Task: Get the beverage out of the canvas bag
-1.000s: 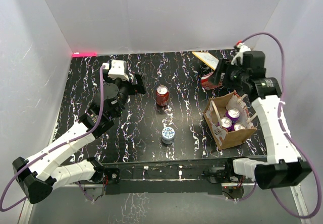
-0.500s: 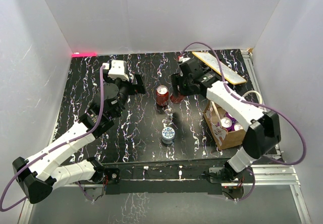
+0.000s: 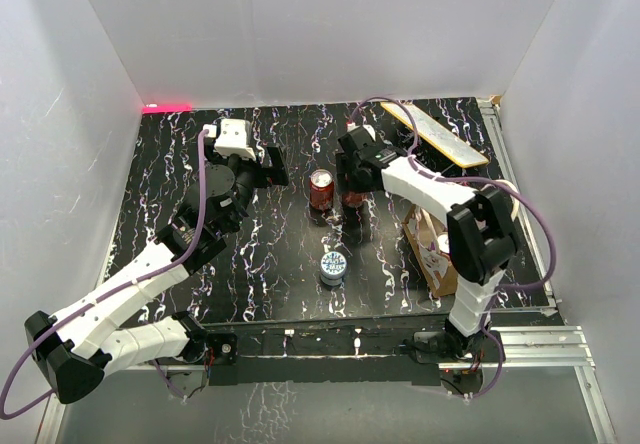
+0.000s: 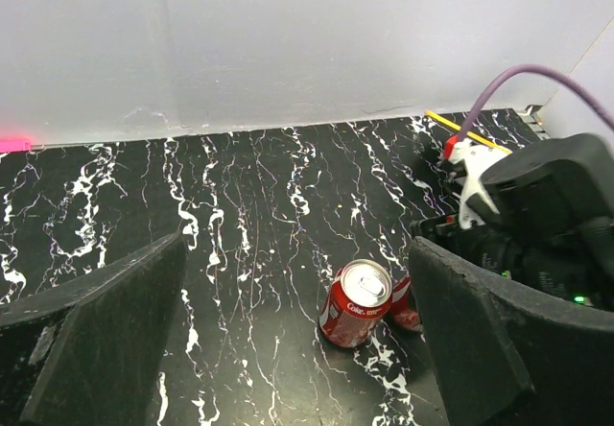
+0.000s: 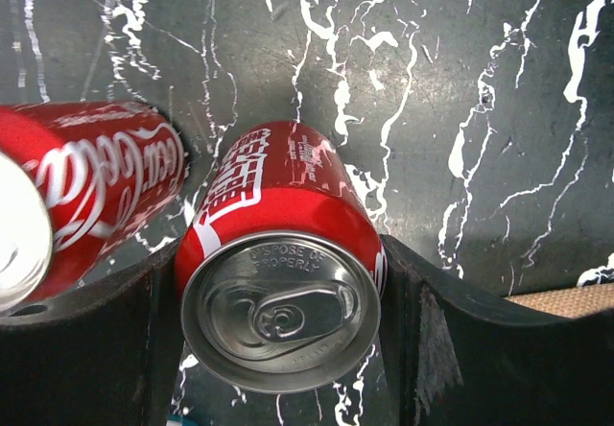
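Note:
Bare marbled table lies just beyond the red can. My right gripper should next ease the can outward a little, close (image 3: pixel 353 200) beside the standing Coke can, and open there.
My right gripper (image 3: pixel 352 194) is shut on a red can (image 5: pixel 283 253), held upright at the table surface; a finger (image 5: pixel 451 349) presses each side. It stands right beside a red Coke can (image 3: pixel 321 190), which also shows in the right wrist view (image 5: pixel 86 191) and the left wrist view (image 4: pixel 357 303). The held can peeks out behind it in the left wrist view (image 4: pixel 404 306). The tan canvas bag (image 3: pixel 428 249) stands at the right, its inside mostly hidden by my right arm. My left gripper (image 3: pixel 268 169) is open and empty, left of the Coke can.
A blue-topped can (image 3: pixel 333 266) stands near the front middle. A flat wooden board (image 3: pixel 440 134) lies at the back right. White walls enclose the black marbled table (image 3: pixel 200 264) on three sides. My right arm (image 4: pixel 537 215) fills the right of the left wrist view.
My right arm has swung from the back right, past the bag, to the table's middle and lowered the red can beside the Coke can. The left arm has not moved.

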`<state>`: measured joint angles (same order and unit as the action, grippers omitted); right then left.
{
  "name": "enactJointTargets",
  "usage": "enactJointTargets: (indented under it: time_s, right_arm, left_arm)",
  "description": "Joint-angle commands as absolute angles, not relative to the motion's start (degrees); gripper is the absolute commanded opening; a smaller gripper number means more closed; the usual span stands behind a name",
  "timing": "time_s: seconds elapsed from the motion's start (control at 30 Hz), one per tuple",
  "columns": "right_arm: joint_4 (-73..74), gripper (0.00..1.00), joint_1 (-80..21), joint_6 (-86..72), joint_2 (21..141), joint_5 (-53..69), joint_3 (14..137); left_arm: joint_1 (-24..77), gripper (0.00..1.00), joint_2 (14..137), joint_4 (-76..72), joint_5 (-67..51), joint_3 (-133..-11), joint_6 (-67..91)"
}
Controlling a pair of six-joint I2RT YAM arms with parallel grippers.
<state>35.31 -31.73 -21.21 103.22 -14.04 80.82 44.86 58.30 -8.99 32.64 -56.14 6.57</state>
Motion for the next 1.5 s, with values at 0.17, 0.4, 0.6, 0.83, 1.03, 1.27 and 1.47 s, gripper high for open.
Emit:
enactJointTargets:
  time_s: [0.17,0.4,0.6,0.83,1.03,1.27,1.47]
  right_arm:
    - [30.66,0.08,-31.72,-21.15,108.16,-18.97,88.66]
    - [32.38,0.14,-31.70,-21.02,110.52,-18.76,91.08]
    - [36.21,0.24,-31.81,-21.27,112.00,-18.30,92.92]
    - [37.36,0.41,-31.90,-21.29,111.71,-18.02,93.00]
    - [38.23,0.56,-31.97,-20.76,111.53,-18.07,94.46]
    - [39.02,0.69,-31.95,-19.63,110.30,-17.76,96.18]
    - [39.41,0.80,-31.97,-18.90,106.88,-17.75,95.19]
  left_arm:
    - [45.00,0.97,56.69,-10.72,33.75,-56.34,5.85]
    - [45.00,0.97,56.69,-10.73,33.66,-56.34,5.75]
    - [45.00,0.97,56.69,-10.64,33.49,-56.42,5.89]
    - [44.97,0.97,56.83,-10.55,33.33,-56.47,5.98]
    - [45.00,0.97,57.06,-10.57,33.14,-56.43,6.07]
    - [45.00,0.97,57.31,-10.44,32.96,-56.51,6.24]
    - [45.00,0.97,57.48,-10.28,32.78,-56.62,6.39]
